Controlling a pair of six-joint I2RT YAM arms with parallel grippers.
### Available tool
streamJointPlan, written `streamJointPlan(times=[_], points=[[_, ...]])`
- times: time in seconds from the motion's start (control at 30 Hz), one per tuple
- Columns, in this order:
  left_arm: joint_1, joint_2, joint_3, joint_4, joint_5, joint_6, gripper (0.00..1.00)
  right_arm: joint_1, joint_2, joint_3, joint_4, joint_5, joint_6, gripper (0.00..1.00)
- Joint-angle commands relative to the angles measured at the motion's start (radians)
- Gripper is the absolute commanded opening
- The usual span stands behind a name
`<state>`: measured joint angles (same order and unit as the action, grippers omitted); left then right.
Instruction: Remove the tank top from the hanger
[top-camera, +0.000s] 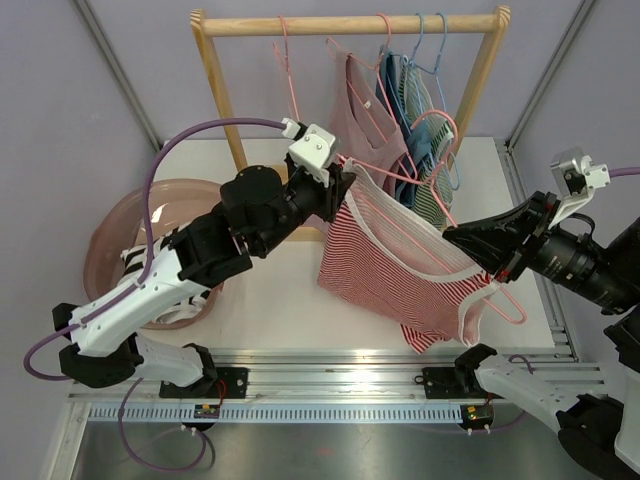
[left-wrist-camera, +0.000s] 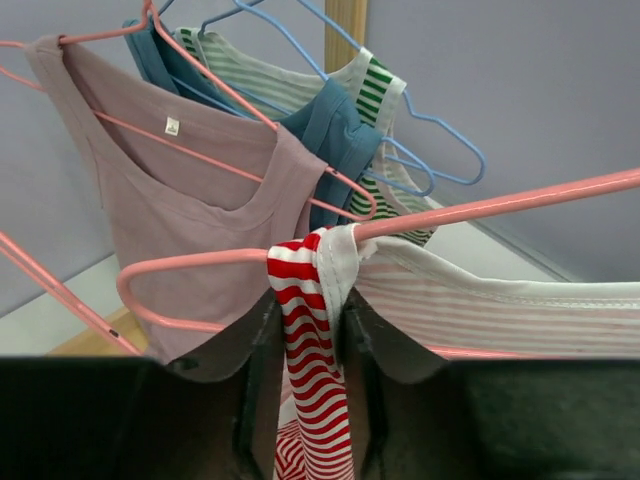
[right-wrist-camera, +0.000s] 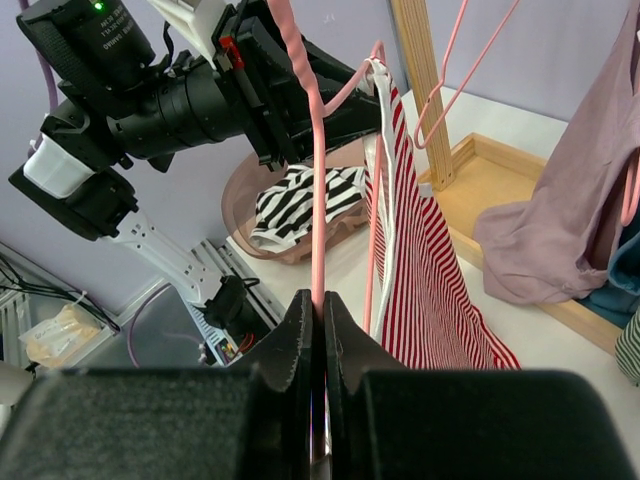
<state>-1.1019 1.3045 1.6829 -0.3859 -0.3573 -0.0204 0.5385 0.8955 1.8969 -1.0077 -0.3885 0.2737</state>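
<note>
The robot's right gripper has the rack bar's bare part (top-camera: 310, 26) outward of it, to its left in the top view, so next it will carry the hanger outward, hook it there and release it.
A red-and-white striped tank top (top-camera: 395, 255) hangs on a pink hanger (top-camera: 420, 232) held in mid-air in front of the wooden rack. My left gripper (top-camera: 345, 182) is shut on the tank top's strap (left-wrist-camera: 312, 300) at the hanger's left end (left-wrist-camera: 190, 262). My right gripper (top-camera: 455, 237) is shut on the pink hanger's wire (right-wrist-camera: 318, 230) at its right side. In the right wrist view the tank top (right-wrist-camera: 420, 270) hangs beside the wire, with the left arm (right-wrist-camera: 190, 100) behind it.
A wooden rack (top-camera: 345, 24) at the back holds a mauve top (top-camera: 370, 120), blue and green-striped tops (top-camera: 420, 130) on pink and blue hangers. A pink basin (top-camera: 120, 240) with a black-and-white striped garment (right-wrist-camera: 300, 200) stands at the left.
</note>
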Motion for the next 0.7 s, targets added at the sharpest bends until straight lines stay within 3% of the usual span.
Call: streamJointPlan(times=[0.0,0.13,0.27,0.47,0.67], points=[[-0.001,-0.013,-0.003,0.070,-0.086,0.014,0.24,-0.002,-0.010,-0.019,0.080,-0.035,0.004,0.00],[-0.003,-0.028,-0.017,0.062,-0.147,0.014,0.21,-0.002,-0.018,-0.077,0.070,0.010,-0.037,0.00],[0.000,-0.062,-0.057,0.035,-0.322,0.004,0.00,-0.002,-0.046,-0.166,0.070,0.011,-0.085,0.00],[0.060,-0.131,-0.103,-0.069,-0.434,-0.108,0.00,-0.002,-0.153,-0.300,0.124,-0.009,-0.122,0.00],[0.174,-0.169,-0.131,-0.161,-0.388,-0.226,0.00,-0.002,-0.188,-0.338,0.129,-0.042,-0.139,0.00]])
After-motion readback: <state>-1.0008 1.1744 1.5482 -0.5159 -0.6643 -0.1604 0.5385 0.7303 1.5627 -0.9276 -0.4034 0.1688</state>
